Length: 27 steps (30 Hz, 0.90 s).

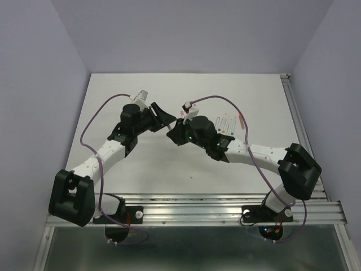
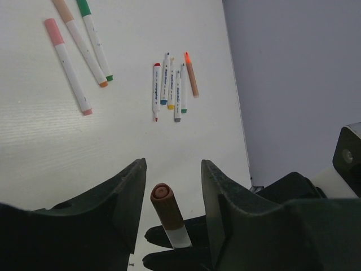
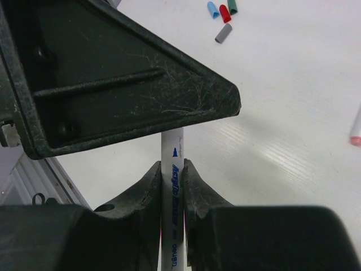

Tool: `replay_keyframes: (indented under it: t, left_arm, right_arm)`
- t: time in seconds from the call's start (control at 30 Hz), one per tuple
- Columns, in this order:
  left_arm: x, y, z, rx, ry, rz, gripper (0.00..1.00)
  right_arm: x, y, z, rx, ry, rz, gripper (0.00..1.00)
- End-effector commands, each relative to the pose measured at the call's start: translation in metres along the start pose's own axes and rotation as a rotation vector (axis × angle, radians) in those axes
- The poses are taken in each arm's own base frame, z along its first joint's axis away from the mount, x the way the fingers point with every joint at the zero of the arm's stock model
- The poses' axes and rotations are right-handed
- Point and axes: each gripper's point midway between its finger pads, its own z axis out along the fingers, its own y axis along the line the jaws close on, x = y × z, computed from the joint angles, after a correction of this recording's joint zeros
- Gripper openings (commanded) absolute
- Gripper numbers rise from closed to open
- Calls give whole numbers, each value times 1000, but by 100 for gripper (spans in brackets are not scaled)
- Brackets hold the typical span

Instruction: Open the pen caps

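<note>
I need to move my right gripper over to the bare tabletop beside the uncapped pens next, below them and to their right in the top view, then go down and let go of the white pen.
My right gripper (image 3: 172, 167) is shut on a white pen (image 3: 172, 169) printed with blue letters and holds it above the table. That pen's brown cap (image 2: 163, 206) points up between the jaws of my left gripper (image 2: 173, 169), which stand open with a gap on each side of the cap. In the top view the left gripper (image 1: 161, 116) and the right gripper (image 1: 172, 134) meet over the middle of the table. One left finger (image 3: 113, 84) hides the pen's capped end in the right wrist view.
Several uncapped pens (image 2: 169, 84) lie side by side on the table. Three capped pens, pink (image 2: 67, 65), tan (image 2: 79, 39) and green (image 2: 95, 36), lie to their left. Loose caps (image 3: 221, 12) in blue, red, green and grey lie apart.
</note>
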Motion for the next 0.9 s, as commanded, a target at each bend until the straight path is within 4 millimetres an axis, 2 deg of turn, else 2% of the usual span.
replay_keyframes:
  t: [0.0,0.03,0.1,0.17,0.3,0.43,0.53,0.57,0.6,0.63,0.67,0.77,0.83,0.87]
  left_arm:
    - [-4,-21,-4,83,-17,24,52]
    - [-3,-20,-4,81,-17,22,43]
    - [-4,-20,-4,80,-19,17,34]
    - [-4,-20,-4,78,-21,19,30]
    - [-8,-15,-2,51,-42,13,0]
    - [-18,-8,0,12,-91,12,0]
    - [-42,1,2,-59,-189,6,0]
    - [-52,6,4,-85,-216,-5,0]
    - [-59,9,5,-96,-230,-16,0]
    - [-67,21,8,-125,-244,-40,0]
    - [-77,20,9,-125,-261,-52,0]
    - [-96,36,14,-158,-288,-78,0]
    - [-98,42,19,-170,-283,-84,0]
    - [-101,42,19,-170,-286,-84,0]
  right_arm:
    - [-46,17,9,-37,-127,-7,1]
    - [-46,16,10,-33,-126,-7,1]
    - [-44,14,13,-31,-116,-7,1]
    - [-43,14,13,-30,-111,-6,1]
    - [-32,13,9,-41,-73,-9,1]
    - [-1,17,-4,-109,32,-6,1]
    - [38,29,-23,-211,164,38,1]
    - [68,33,-36,-245,239,61,1]
    - [82,36,-44,-256,263,69,1]
    - [94,41,-53,-275,286,69,1]
    - [115,49,-70,-295,325,87,1]
    - [135,57,-96,-337,353,147,1]
    - [134,58,-105,-353,337,166,1]
    - [126,60,-109,-359,305,175,1]
